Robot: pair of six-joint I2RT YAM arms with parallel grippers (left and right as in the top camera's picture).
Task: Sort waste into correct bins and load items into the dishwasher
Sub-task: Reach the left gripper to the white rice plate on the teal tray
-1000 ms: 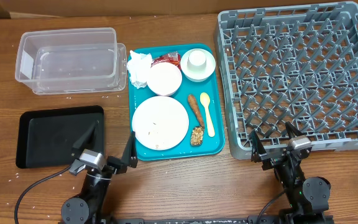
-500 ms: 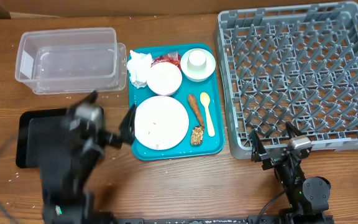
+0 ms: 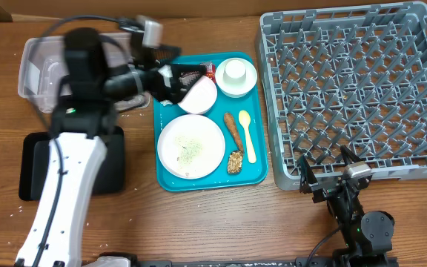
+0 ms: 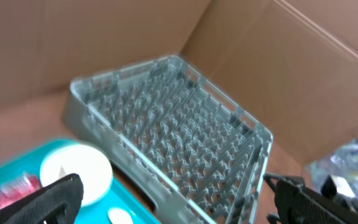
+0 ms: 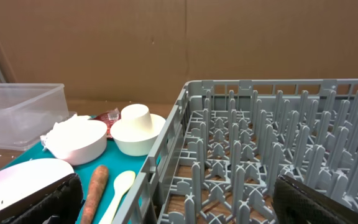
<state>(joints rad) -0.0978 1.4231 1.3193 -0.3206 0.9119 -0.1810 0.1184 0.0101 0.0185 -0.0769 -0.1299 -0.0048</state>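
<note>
I will next swing my left gripper back, tilt down and lower onto the plate's rim beside the brown stick [image 3: 232, 127], as bare tray there leaves finger room.
My left gripper [image 3: 173, 73] is open and raised over the back left corner of the teal tray [image 3: 254, 174], above the crumpled white napkin [image 3: 169, 95], which it partly hides. The red wrapper [image 3: 199, 69] lies beside it. A white bowl [image 3: 199, 95], a cup [image 3: 236, 70] in a second bowl, the plate [image 3: 191, 146] with rice grains, a brown stick [image 3: 232, 127] and the yellow spoon [image 3: 248, 137] rest on the tray. My right gripper [image 3: 325, 178] is open and low at the grey rack's [image 3: 354, 89] front edge. Its view shows the rack [image 5: 260, 155], the stick [image 5: 95, 183] and the spoon [image 5: 120, 186].
The clear tub [image 3: 39, 81] stands at the back left, partly behind my left arm. The black tray [image 3: 35, 159] lies at the front left. The left wrist view looks across the rack [image 4: 166, 124] to cardboard walls. A small brown food scrap [image 3: 234, 161] lies by the spoon.
My left arm has risen from the front table edge and swung back and right, over the black tray to the tray's napkin corner. The right arm has not moved.
</note>
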